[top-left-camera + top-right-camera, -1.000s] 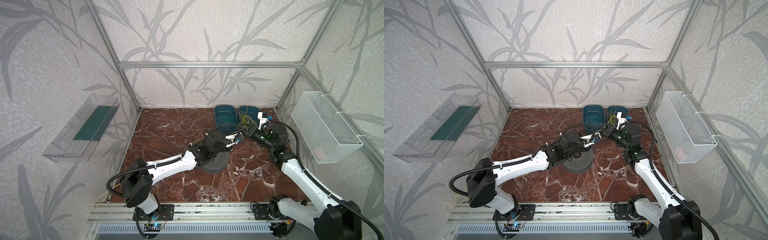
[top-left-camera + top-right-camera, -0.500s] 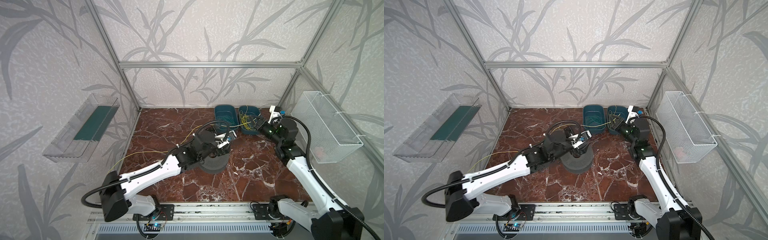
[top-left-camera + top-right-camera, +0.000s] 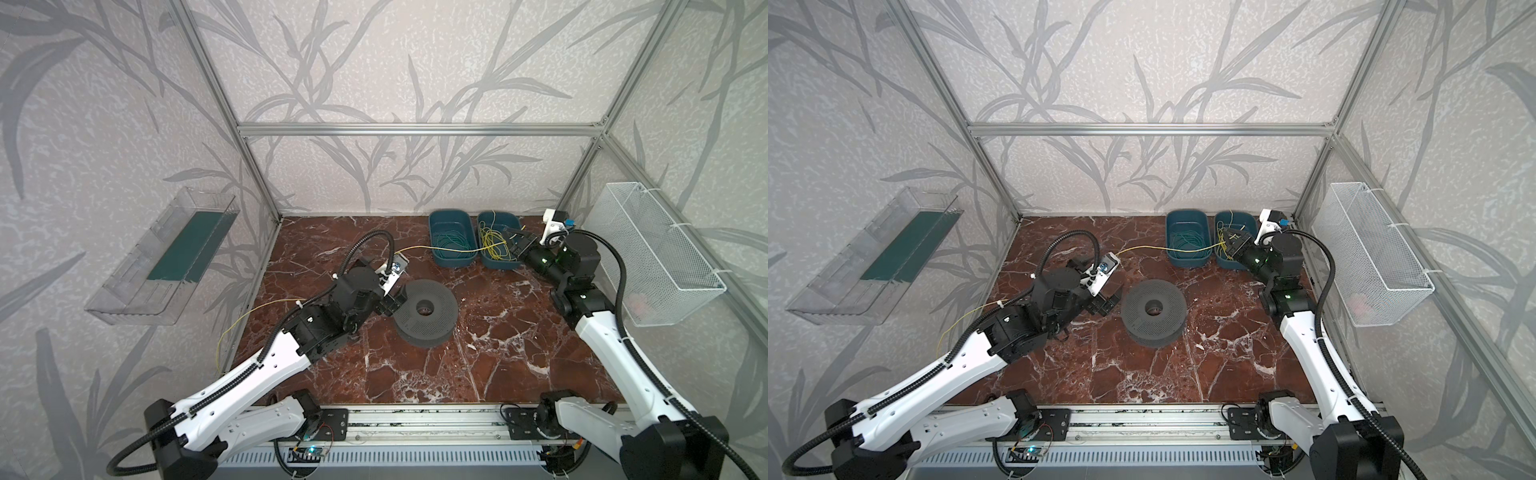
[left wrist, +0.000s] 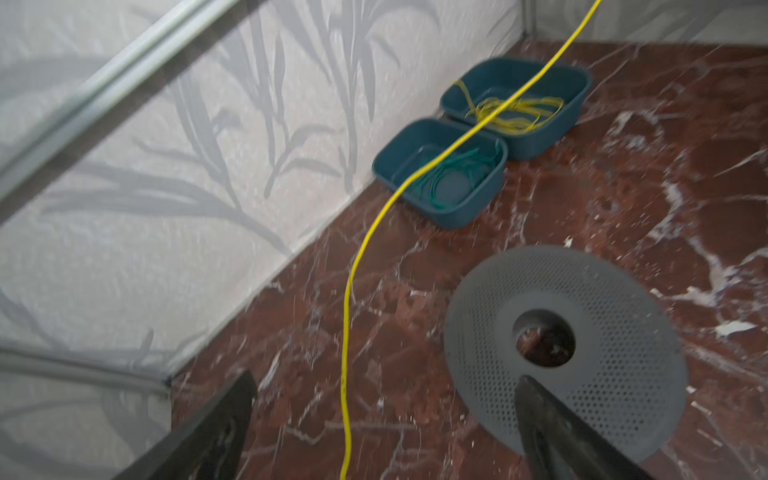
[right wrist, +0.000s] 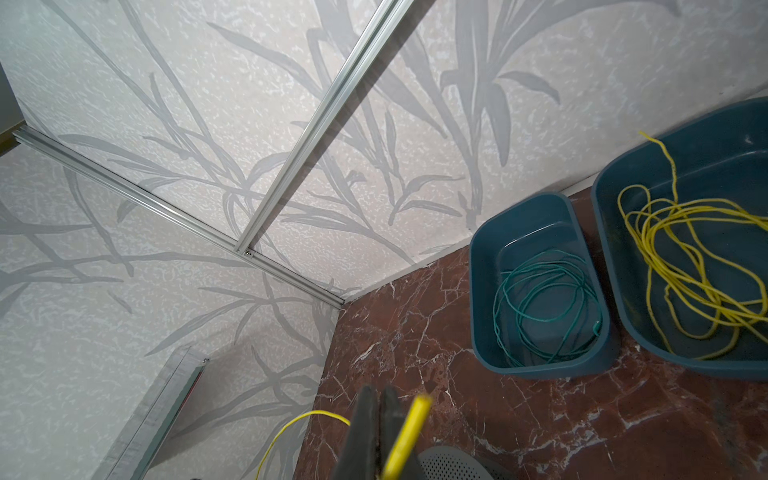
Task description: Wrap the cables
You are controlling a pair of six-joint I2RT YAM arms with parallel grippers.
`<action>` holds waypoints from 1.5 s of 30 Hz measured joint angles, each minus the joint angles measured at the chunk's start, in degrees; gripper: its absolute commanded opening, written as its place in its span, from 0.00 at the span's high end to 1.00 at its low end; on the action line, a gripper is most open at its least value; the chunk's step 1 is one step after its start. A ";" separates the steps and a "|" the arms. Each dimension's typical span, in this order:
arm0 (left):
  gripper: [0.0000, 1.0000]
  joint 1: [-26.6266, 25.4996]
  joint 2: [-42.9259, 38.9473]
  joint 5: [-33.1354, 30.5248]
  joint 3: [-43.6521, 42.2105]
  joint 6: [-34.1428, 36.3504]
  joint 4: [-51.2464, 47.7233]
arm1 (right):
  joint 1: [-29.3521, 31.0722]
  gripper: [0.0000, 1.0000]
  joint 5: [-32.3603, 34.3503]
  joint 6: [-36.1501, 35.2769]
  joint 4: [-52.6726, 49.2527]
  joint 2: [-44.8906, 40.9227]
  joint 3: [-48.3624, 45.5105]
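The yellow cable still runs below the open fingers of my left gripper, so I need to move that gripper down, away from the spool (image 3: 426, 309), and close it on the cable.
A thin yellow cable (image 3: 440, 248) stretches from my right gripper (image 3: 514, 237) across the back of the table and behind the left wrist. It comes out again as a slack loop (image 3: 245, 316) by the left wall. The right gripper is shut on this cable (image 5: 405, 436) above the bins. More yellow cable (image 5: 681, 266) lies coiled in the right teal bin (image 3: 496, 266). My left gripper (image 3: 1106, 300) stands open at the left edge of a dark perforated spool (image 3: 426, 309). The cable (image 4: 353, 270) passes loosely below its fingers (image 4: 220, 419).
A second teal bin (image 3: 455, 262) beside the first holds a green cable (image 5: 544, 303). On the left wall hangs a clear plastic tray (image 3: 162, 257). The right wall carries a white wire basket (image 3: 656, 253). Aluminium frame posts stand at the back corners.
The two grippers met above the spool a second ago. The left one has opened and drawn back left; the right one has pulled the cable back right toward the bins.
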 measured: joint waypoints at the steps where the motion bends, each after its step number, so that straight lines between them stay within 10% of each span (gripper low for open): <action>1: 0.01 0.76 0.02 0.02 -0.59 -1.01 -1.60 | 0.00 1.00 -0.04 -0.04 -0.24 0.00 0.13; 26: 1.00 10.25 -0.55 2.49 -4.22 -3.04 -10.12 | -5.79 1.00 -3.87 3.67 1.20 -1.60 0.90; 34: 1.00 10.25 1.60 4.07 -2.80 -0.55 -9.07 | -8.31 0.99 -5.20 4.96 1.77 -1.60 0.90; 39: 1.00 10.16 8.90 5.46 5.42 0.46 -7.56 | -10.86 0.47 -5.38 4.66 -0.22 -1.53 0.90; 45: 1.00 9.31 21.77 6.71 21.05 -1.36 -3.98 | -11.85 0.27 -5.73 0.76 -6.21 -2.86 1.97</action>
